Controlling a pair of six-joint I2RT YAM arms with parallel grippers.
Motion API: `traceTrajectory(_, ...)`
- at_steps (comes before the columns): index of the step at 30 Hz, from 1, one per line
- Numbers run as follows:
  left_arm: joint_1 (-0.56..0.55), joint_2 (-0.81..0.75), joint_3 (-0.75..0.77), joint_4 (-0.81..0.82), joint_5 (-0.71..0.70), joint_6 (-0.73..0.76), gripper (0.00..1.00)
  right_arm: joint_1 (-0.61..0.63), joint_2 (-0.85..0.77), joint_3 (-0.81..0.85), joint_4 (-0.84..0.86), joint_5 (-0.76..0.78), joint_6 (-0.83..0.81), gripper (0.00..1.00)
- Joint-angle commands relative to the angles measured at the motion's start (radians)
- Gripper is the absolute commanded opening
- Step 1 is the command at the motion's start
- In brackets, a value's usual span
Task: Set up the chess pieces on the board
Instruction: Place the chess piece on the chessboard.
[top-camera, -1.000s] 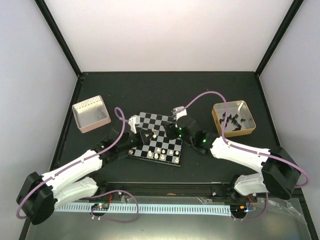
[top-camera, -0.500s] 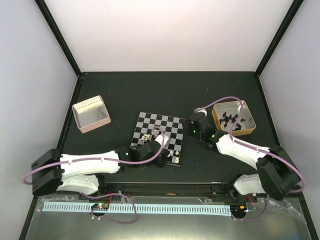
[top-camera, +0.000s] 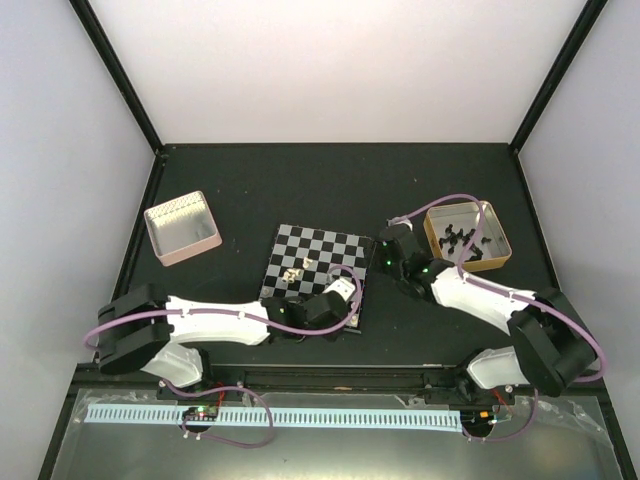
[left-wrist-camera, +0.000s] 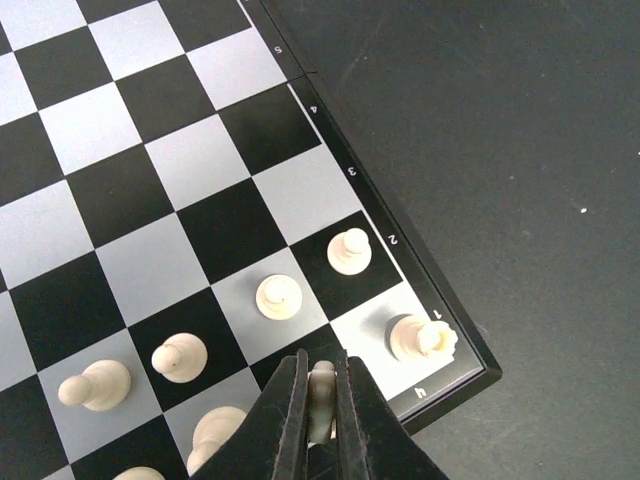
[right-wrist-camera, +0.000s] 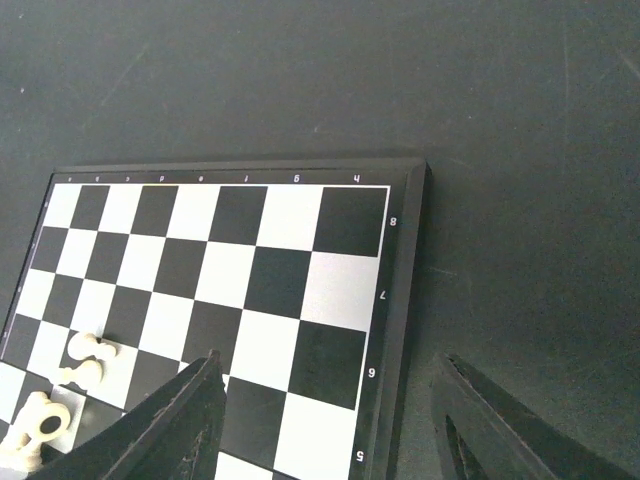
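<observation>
My left gripper comes down onto the black square beside the cream rook next and releases the chess piece, because this near-row square is still free.
The board (top-camera: 330, 246) lies mid-table and also shows in the left wrist view (left-wrist-camera: 150, 160) and the right wrist view (right-wrist-camera: 270, 280). My left gripper (top-camera: 341, 290) (left-wrist-camera: 320, 366) is shut on a cream-white chess piece (left-wrist-camera: 322, 398), just above the black square beside the near right corner. A cream rook (left-wrist-camera: 420, 338) stands on that corner square. Pawns (left-wrist-camera: 349, 250) (left-wrist-camera: 278, 296) (left-wrist-camera: 180, 356) stand in the row behind it. A few cream pieces (top-camera: 295, 270) (right-wrist-camera: 85, 360) lie loose mid-board. My right gripper (top-camera: 392, 247) (right-wrist-camera: 330, 358) is open and empty over the board's right edge.
A pinkish tin (top-camera: 182, 228) stands at the left. A tan tin (top-camera: 467, 237) holding black pieces (top-camera: 462, 240) stands at the right, close behind my right arm. Dark table surface (left-wrist-camera: 520, 150) lies beyond the board's right edge.
My left gripper moved from the board's left part to its near right corner, holding a cream piece. My right gripper drew back from over the board to its right edge.
</observation>
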Motion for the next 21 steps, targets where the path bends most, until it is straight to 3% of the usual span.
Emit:
traceTrajectory(1, -0.006, 0.028, 0.034, 0.038, -0.028, 0.065, 0.03, -0.009, 0.016, 0.008, 0.017, -0.014, 0.001, 0.57)
traceTrajectory(21, -0.006, 0.091, 0.032, 0.051, -0.013, 0.089, 0.13, -0.014, 0.038, 0.013, 0.014, -0.033, 0.0, 0.57)
